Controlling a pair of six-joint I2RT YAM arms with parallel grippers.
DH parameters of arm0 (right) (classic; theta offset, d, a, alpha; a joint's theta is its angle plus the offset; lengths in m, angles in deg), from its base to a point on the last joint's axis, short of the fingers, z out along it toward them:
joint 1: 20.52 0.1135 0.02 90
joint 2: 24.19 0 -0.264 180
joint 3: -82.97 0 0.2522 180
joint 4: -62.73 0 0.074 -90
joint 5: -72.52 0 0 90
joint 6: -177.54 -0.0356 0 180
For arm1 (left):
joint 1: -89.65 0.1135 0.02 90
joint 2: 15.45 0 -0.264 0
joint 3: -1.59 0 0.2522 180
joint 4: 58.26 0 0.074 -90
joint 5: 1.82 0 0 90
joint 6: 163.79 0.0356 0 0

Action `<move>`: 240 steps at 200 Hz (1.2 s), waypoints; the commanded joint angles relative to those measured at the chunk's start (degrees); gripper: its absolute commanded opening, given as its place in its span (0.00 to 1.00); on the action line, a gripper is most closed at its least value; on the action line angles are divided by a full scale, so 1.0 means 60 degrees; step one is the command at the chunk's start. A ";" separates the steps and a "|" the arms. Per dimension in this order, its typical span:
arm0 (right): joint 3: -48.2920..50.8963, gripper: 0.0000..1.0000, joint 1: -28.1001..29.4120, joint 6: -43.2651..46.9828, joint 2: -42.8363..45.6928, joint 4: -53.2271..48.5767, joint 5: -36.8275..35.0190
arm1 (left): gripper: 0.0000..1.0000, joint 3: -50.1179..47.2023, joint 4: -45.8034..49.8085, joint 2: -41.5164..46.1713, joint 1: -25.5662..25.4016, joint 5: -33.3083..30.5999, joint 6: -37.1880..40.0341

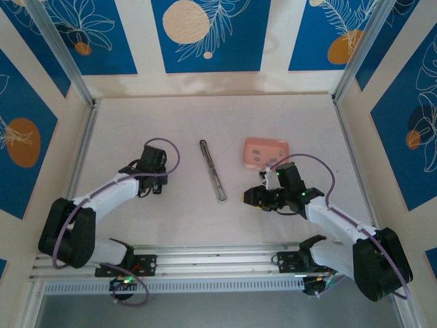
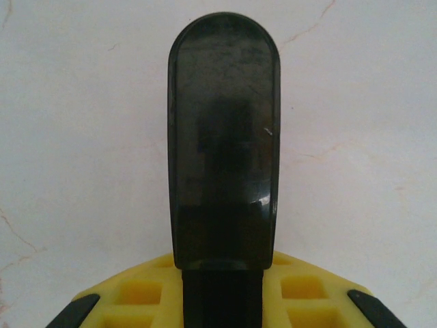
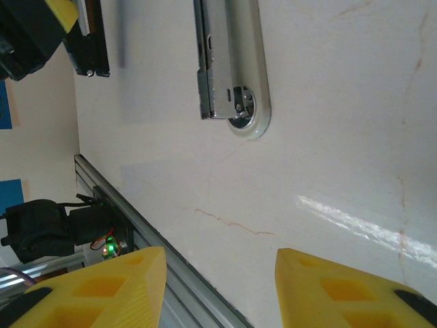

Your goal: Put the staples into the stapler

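Observation:
My left gripper should go down to the bare tabletop right below it and let go of the black bar (image 2: 224, 137) there, because that spot is clear of the stapler.
The stapler (image 1: 212, 171) lies opened out flat in the middle of the table, a long slim strip. Its silvery rail and rounded end (image 3: 232, 96) show in the right wrist view. My left gripper (image 1: 151, 183) sits left of it, well apart. Its yellow pads (image 2: 136, 294) are shut on a black round-ended bar (image 2: 224, 137), and I cannot tell what that bar is. My right gripper (image 1: 252, 198) hovers right of the stapler's near end, open and empty (image 3: 218, 273). I cannot make out the staples; faint grey specks lie on the pink tray (image 1: 266, 152).
The pink tray sits just behind my right gripper. An aluminium rail (image 1: 218, 258) runs along the table's near edge. Patterned blue walls (image 1: 212, 34) close in the back and sides. The left gripper (image 3: 58, 20) shows at the right wrist view's upper left.

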 commanded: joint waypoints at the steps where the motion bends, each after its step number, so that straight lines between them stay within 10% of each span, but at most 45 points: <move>1: -0.0310 0.46 0.0193 0.0208 -0.0046 -0.0334 -0.0223 | 0.00 0.0399 -0.1006 -0.0134 0.0124 -0.0156 -0.0019; 62: -0.0383 0.46 0.0493 0.0098 -0.0089 -0.0298 -0.0412 | 0.03 0.0370 -0.0873 -0.0755 0.0418 0.0269 -0.0046; 150: -0.0975 0.50 0.0845 0.0380 -0.0364 -0.0836 -0.0875 | 0.38 0.0463 -0.0557 -0.0736 0.0514 0.0603 -0.0403; 240: -0.4202 0.55 0.1419 0.2233 -0.2764 -0.2889 -0.2404 | 0.57 0.0446 0.0244 0.1959 0.0527 0.0997 -0.0285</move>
